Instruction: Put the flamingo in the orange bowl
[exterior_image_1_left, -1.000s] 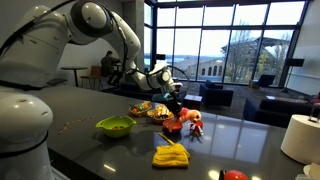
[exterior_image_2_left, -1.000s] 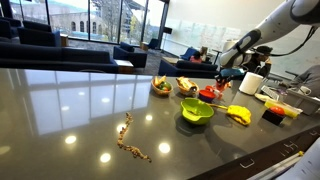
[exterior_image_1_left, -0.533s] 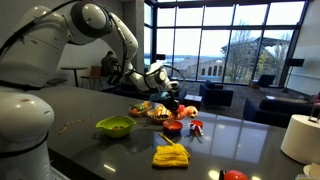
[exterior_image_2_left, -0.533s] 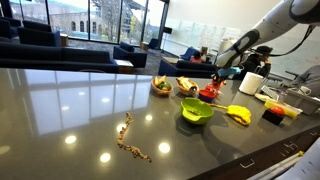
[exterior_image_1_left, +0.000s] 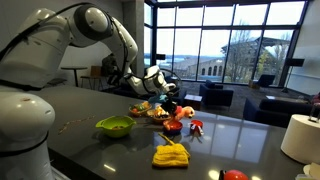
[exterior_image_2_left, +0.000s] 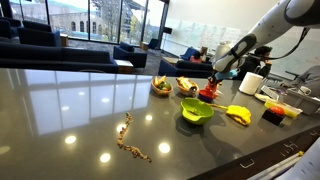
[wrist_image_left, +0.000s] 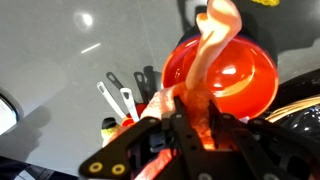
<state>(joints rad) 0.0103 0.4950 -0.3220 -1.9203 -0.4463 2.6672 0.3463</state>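
Observation:
The flamingo hangs over the open inside of the orange bowl (wrist_image_left: 245, 82), so the gripper will next go down toward the bowl and release the flamingo into it.
My gripper (wrist_image_left: 190, 108) is shut on the pink flamingo (wrist_image_left: 212, 40) and holds it just above the orange bowl (wrist_image_left: 245, 82). Its long leg hangs over the bowl's inside. In both exterior views the gripper (exterior_image_1_left: 172, 97) (exterior_image_2_left: 213, 78) holds the flamingo (exterior_image_1_left: 184, 109) (exterior_image_2_left: 209, 90) in the air over the small orange bowl (exterior_image_1_left: 172, 127) (exterior_image_2_left: 207, 100). The flamingo does not touch the bowl as far as I can tell.
A lime-green bowl (exterior_image_1_left: 115, 126) (exterior_image_2_left: 197, 110), a yellow ridged bunch (exterior_image_1_left: 170, 155) (exterior_image_2_left: 238, 115), a plate of mixed food (exterior_image_1_left: 150, 111) (exterior_image_2_left: 162, 85) and a small red-and-white object (exterior_image_1_left: 196, 127) (wrist_image_left: 115, 100) surround the orange bowl. A white roll (exterior_image_1_left: 300, 137) stands near the table edge.
The gripper already held the flamingo; it has moved a little sideways and now holds it slightly lower, over the bowl.

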